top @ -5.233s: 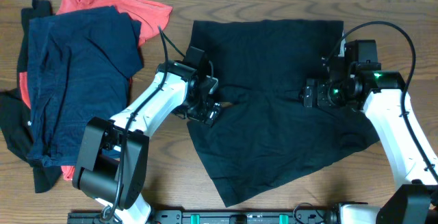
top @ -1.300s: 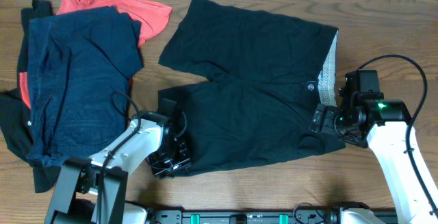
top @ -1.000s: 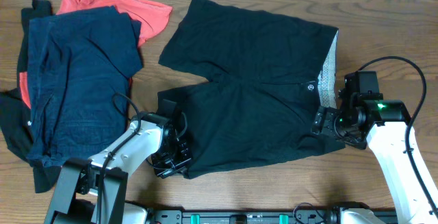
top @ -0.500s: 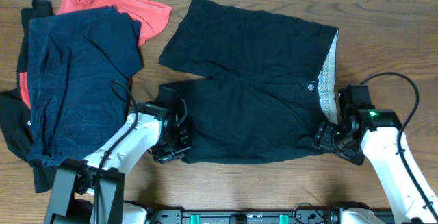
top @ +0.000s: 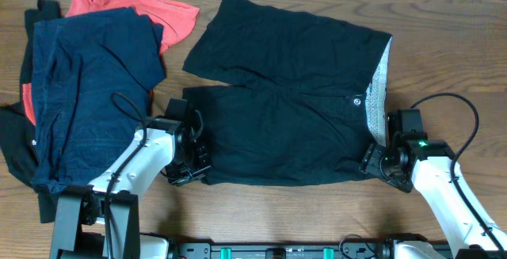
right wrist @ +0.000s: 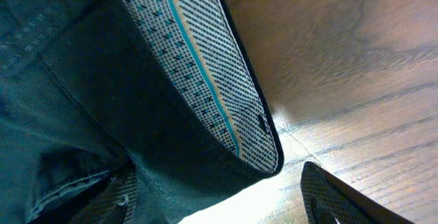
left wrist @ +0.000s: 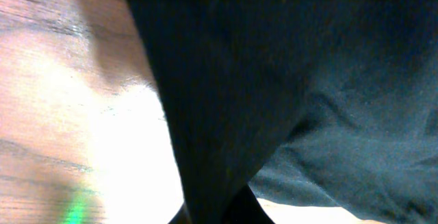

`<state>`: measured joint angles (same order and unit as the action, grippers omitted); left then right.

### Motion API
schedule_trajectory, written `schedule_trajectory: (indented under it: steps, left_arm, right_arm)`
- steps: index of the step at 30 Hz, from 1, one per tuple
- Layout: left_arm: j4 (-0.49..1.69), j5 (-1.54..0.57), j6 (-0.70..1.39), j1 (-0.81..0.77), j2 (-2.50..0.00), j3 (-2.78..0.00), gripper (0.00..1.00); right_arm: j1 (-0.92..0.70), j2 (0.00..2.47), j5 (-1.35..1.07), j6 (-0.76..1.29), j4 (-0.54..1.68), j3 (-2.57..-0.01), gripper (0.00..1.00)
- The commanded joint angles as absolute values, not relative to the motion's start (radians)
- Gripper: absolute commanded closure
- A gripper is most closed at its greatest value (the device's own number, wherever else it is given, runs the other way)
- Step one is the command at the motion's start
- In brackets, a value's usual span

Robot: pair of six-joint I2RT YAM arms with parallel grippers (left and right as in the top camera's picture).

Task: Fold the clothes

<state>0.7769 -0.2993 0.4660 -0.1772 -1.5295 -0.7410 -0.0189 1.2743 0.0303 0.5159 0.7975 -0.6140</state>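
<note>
My left gripper rises next, carries the pinched corner of the shorts outward over the shorts' far end (top: 223, 43) and releases it from above, since that end lies outward.
The clothes being folded are black shorts (top: 293, 108), lying spread out in the middle of the table with the pale mesh waistband lining (top: 382, 73) showing on the right. My left gripper (top: 186, 162) is shut on the shorts' lower left corner. In the left wrist view the black cloth (left wrist: 274, 80) runs straight out of the pinched left gripper (left wrist: 219, 214). My right gripper (top: 375, 162) is at the lower right corner and stands open. In the right wrist view the waistband (right wrist: 205, 73) hangs between its fingers (right wrist: 328, 196), clear of the right one.
More clothes are piled at the left of the wooden table (top: 451, 45): a navy garment (top: 87, 85) on top, a coral-red one (top: 162, 13) behind it and a black one (top: 16, 148) at the edge. Both arms' cables loop above the table.
Since the earliest frame the shorts have been spread out and squared up. In the last second the left gripper drew its corner left and back; the right gripper slid toward the front and its jaws narrowed.
</note>
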Motion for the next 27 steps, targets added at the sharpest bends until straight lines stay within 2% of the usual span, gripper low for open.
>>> schedule_trajectory:
  steps: [1,6,7,8,9,17,27]
  left_arm:
    - [0.778,-0.276,0.445,-0.170,-1.517,-0.757,0.94]
    - [0.765,-0.276,0.445,-0.170,-1.517,-0.757,0.94]
    - [0.763,-0.276,0.445,-0.169,-1.517,-0.757,0.94]
    - [0.762,-0.276,0.445,-0.168,-1.517,-0.759,0.94]
    - [0.762,-0.276,0.444,-0.167,-1.517,-0.762,0.94]
    - [0.877,-0.276,0.398,-0.160,-1.473,-0.885,0.94]
    - [1.010,-0.275,0.333,-0.160,-1.215,-1.043,0.94]
  right_arm:
    - [-0.016,1.277,0.025,0.531,0.789,-0.591,0.29]
    - [-0.021,1.277,-0.001,0.512,0.797,-0.586,0.46]
    - [-0.021,1.276,-0.017,0.500,0.796,-0.586,0.59]
    - [-0.021,1.276,-0.029,0.499,0.796,-0.586,0.82]
    - [-0.020,1.276,-0.034,0.500,0.796,-0.587,0.98]
    - [-0.018,1.234,-0.050,0.495,0.868,-0.656,0.99]
    - [-0.018,1.073,-0.049,0.340,1.062,-0.861,0.99]
